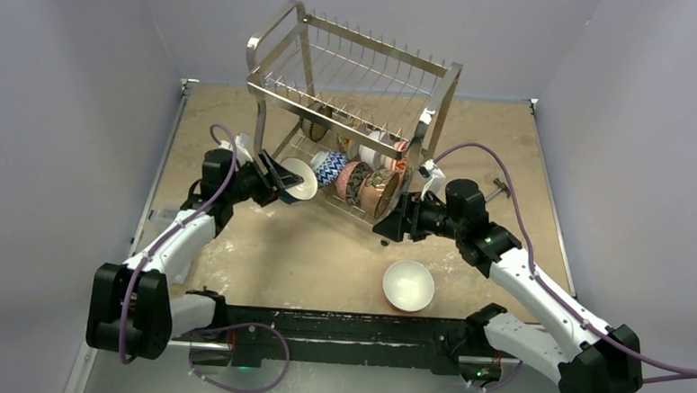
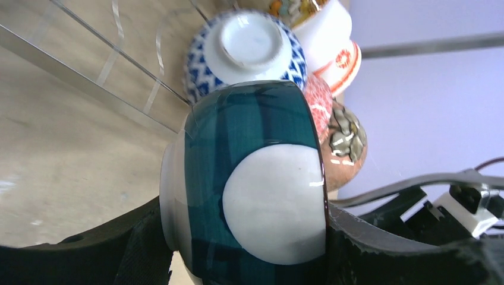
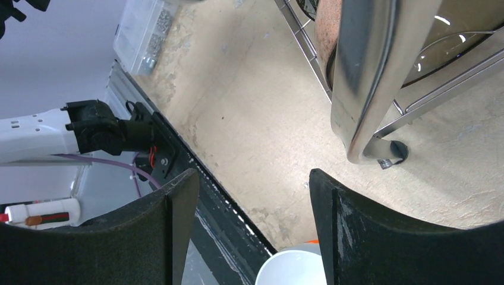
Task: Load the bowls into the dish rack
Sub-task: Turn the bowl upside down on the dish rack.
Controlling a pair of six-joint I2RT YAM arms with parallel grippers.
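Note:
The left gripper turns outward next, lowers the teal bowl onto the empty wires of the lower level beside the blue-and-white bowl point(image 2: 246, 50) and releases it.
The dish rack point(image 1: 331, 108) stands at the back middle of the table, and several bowls lean in a row in its lower tier. My left gripper point(image 1: 283, 179) is at the rack's left front and is shut on a teal bowl with white patches point(image 2: 249, 178), held on its side. Just beyond the teal bowl is a blue-and-white patterned bowl point(image 2: 246, 50). My right gripper point(image 1: 396, 221) is open and empty beside the rack's right front leg point(image 3: 362, 77), close to a copper-brown bowl point(image 1: 381, 195). A white bowl point(image 1: 409, 284) sits upright on the table near the front.
A red-patterned bowl point(image 2: 319, 98) and a brown bowl point(image 2: 347, 142) stand past the teal one. A clear plastic box of small parts point(image 3: 145, 32) lies at the table's left edge. The black base rail point(image 1: 347, 327) runs along the near edge.

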